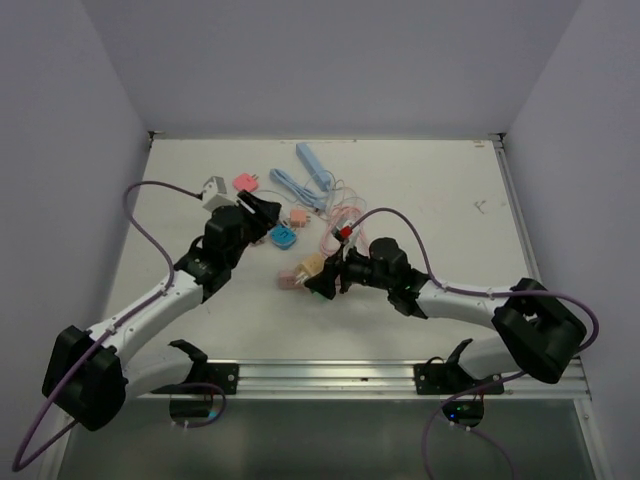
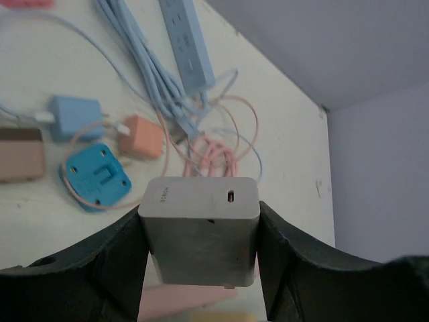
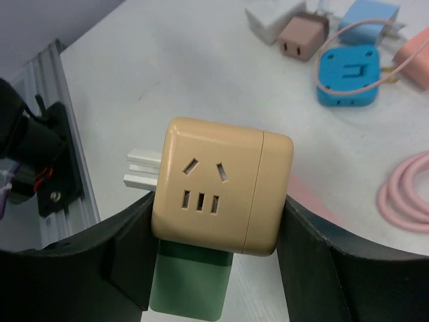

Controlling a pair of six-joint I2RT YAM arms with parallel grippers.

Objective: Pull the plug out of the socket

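Observation:
The left gripper lowers onto bare tabletop by the brown charger (image 2: 37, 218) below it next and releases the grey block (image 2: 201, 231), as the socket holds the green plug.
My right gripper (image 3: 214, 221) is shut on a tan cube socket (image 3: 221, 184), with a finger on each side. A green plug (image 3: 191, 285) sits in the socket's underside, and white prongs (image 3: 137, 168) stick out of its left face. In the top view this gripper (image 1: 322, 278) is at the table's middle with the socket (image 1: 313, 265) in it. My left gripper (image 2: 201, 225) is shut on a grey charger block (image 2: 201, 231), held above the table. In the top view the left gripper (image 1: 252, 207) is to the left, apart from the socket.
A blue round adapter (image 2: 94, 176), an orange charger (image 2: 141, 136), a light blue charger (image 2: 75, 115), a brown charger (image 3: 301, 35), a blue power strip (image 2: 188, 40) and a coiled pink cable (image 3: 402, 194) lie behind. A pink block (image 1: 288, 280) lies beside the socket. A metal rail (image 1: 330, 377) runs along the near edge.

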